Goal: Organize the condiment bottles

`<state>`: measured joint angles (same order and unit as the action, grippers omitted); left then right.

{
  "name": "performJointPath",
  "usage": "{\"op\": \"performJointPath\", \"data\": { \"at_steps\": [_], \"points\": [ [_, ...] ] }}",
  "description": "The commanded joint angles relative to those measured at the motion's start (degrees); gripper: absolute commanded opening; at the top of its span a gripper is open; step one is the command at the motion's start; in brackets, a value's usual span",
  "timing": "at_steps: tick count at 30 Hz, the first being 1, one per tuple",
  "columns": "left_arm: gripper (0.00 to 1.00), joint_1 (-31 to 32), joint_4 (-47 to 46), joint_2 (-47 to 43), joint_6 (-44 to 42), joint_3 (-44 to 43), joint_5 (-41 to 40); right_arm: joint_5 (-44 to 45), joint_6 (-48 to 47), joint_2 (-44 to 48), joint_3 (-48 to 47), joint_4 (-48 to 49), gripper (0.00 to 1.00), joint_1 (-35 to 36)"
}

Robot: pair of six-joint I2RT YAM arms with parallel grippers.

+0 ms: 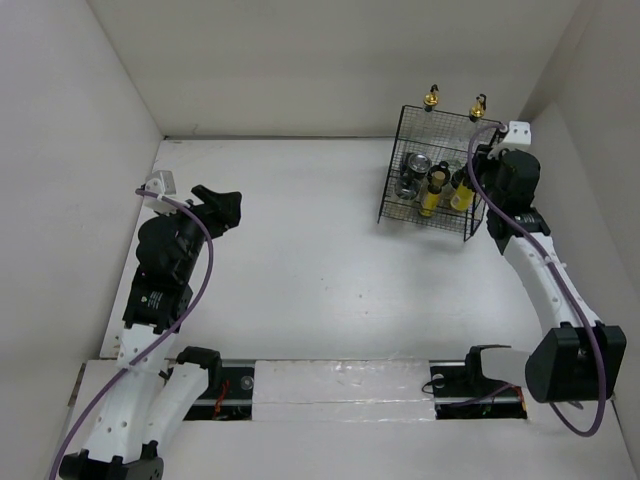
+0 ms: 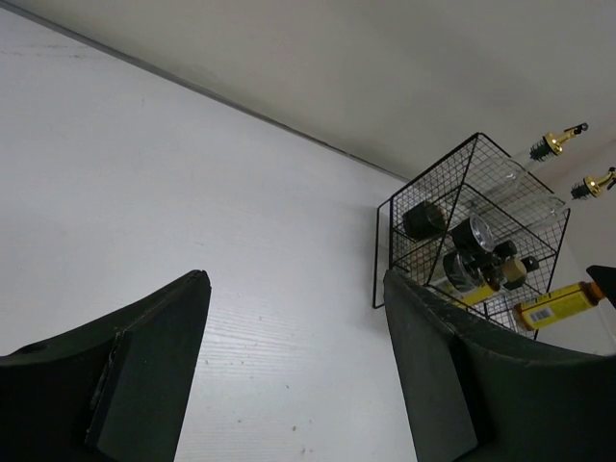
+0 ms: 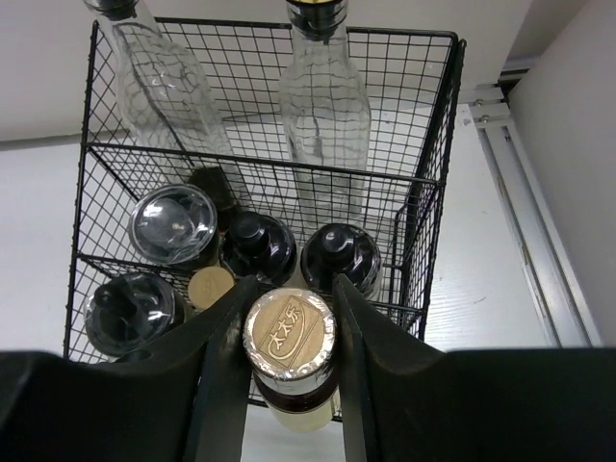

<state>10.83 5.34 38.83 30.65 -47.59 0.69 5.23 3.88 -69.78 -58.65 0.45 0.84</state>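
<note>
My right gripper should lower next to seat the bottle in the free spot [image 1: 454, 210] below, beside the second yellow bottle, and release its brown cap.
My right gripper [image 3: 291, 284] is shut on the brown cap of a small yellow bottle [image 3: 289, 332] and holds it at the near wall of the black wire basket [image 3: 260, 27]. The basket holds two tall clear glass bottles [image 3: 322, 106], several dark-lidded shaker jars [image 3: 258, 248] and a second small yellow bottle [image 3: 210, 286]. In the top view the held bottle [image 1: 462, 195] is at the basket's right side [image 1: 400, 150], by the right gripper [image 1: 480, 190]. My left gripper [image 1: 215, 205] is open and empty over the table's left side, far from the basket.
White walls close the table on the left, back and right. The basket stands at the back right, close to the right wall. The left wrist view shows the basket [image 2: 385, 250] ahead and bare table between my left gripper's fingers [image 2: 154, 366].
</note>
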Motion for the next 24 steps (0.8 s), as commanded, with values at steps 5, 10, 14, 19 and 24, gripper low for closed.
{"op": "performJointPath", "data": {
  "at_steps": [5,10,14,19,24],
  "points": [
    [0.69,0.24,-3.67,-0.07,-0.24,0.22,1.77,1.18,-0.01,-1.06,-0.59,11.59,0.02,-1.45],
    [0.70,0.24,-3.67,-0.07,-0.24,0.23,1.77,4.69,-0.01,-5.01,1.60,15.54,0.02,-1.46],
    [0.71,0.24,-4.20,0.63,-0.24,0.75,2.30,4.70,1.21,-8.87,4.85,19.23,0.01,-1.46],
    [0.75,0.24,-4.20,2.04,-0.24,0.75,3.71,4.17,2.36,-10.82,7.40,20.56,0.06,-0.93],
    [0.83,0.24,-3.67,2.83,-0.77,0.22,4.50,6.45,2.36,-11.34,8.82,20.56,0.37,0.48]
  ]
}}
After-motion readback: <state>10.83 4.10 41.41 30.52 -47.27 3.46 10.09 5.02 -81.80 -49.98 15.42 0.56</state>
